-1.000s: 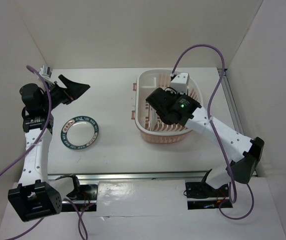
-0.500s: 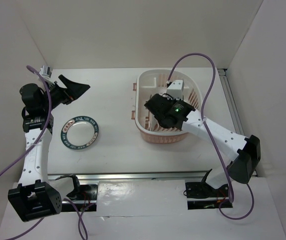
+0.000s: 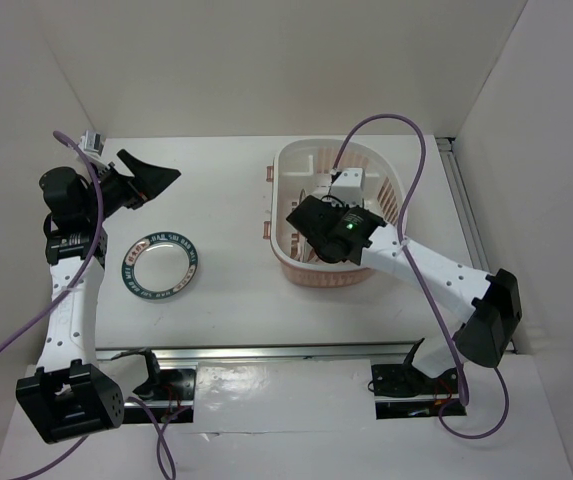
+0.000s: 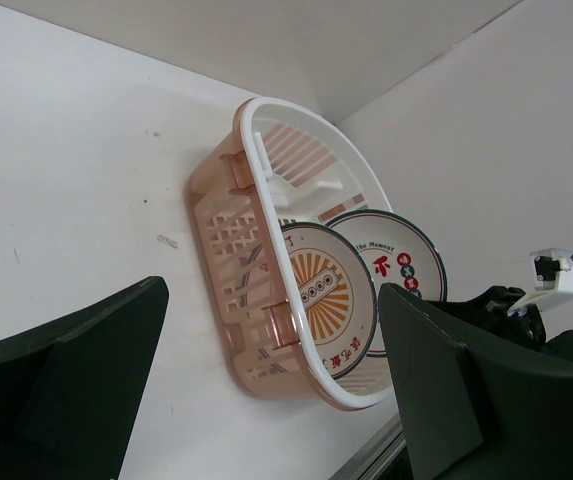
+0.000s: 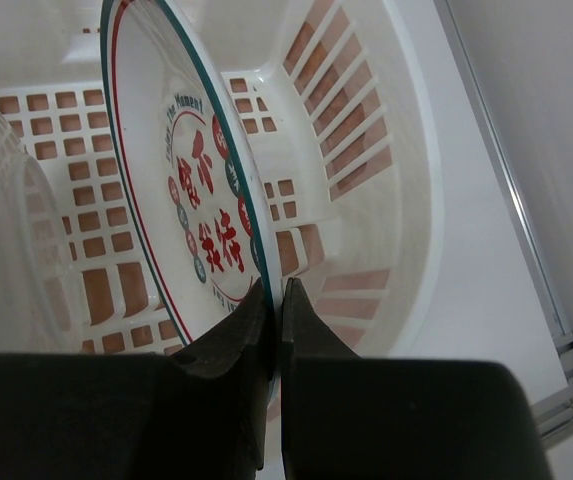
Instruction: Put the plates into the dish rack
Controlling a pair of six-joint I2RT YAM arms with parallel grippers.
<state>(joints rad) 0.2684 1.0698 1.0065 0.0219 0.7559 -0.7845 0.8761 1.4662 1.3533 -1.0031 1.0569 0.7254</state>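
The right gripper moves down toward the grid base next and only then releases the plate (image 4: pixel 396 262) with red characters, because it is upright but still held too high to stand in the rack.
The dish rack (image 3: pixel 381 185) stands right of centre, a pale pink basket with slotted sides. My right gripper (image 5: pixel 278 292) reaches into it, shut on the rim of the plate with red characters (image 5: pixel 181 190), which stands on edge over the grid base. Seen from the left wrist, that plate (image 4: pixel 396 262) is beside the plate with the orange centre (image 4: pixel 318 292), which stands on edge inside the rack (image 4: pixel 228 262). The plate with the teal lettered rim (image 3: pixel 160 263) lies flat on the table at the left. My left gripper (image 3: pixel 151 170) hangs open above the table's back left, holding nothing.
A metal rail (image 3: pixel 266 350) runs along the table's near edge. White walls close in the back and both sides. A purple cable (image 3: pixel 386 125) loops over the rack from the right arm.
The right arm has shifted left and lower inside the rack, carrying the red-character plate with it. The left arm and the teal-rimmed plate have stayed put.
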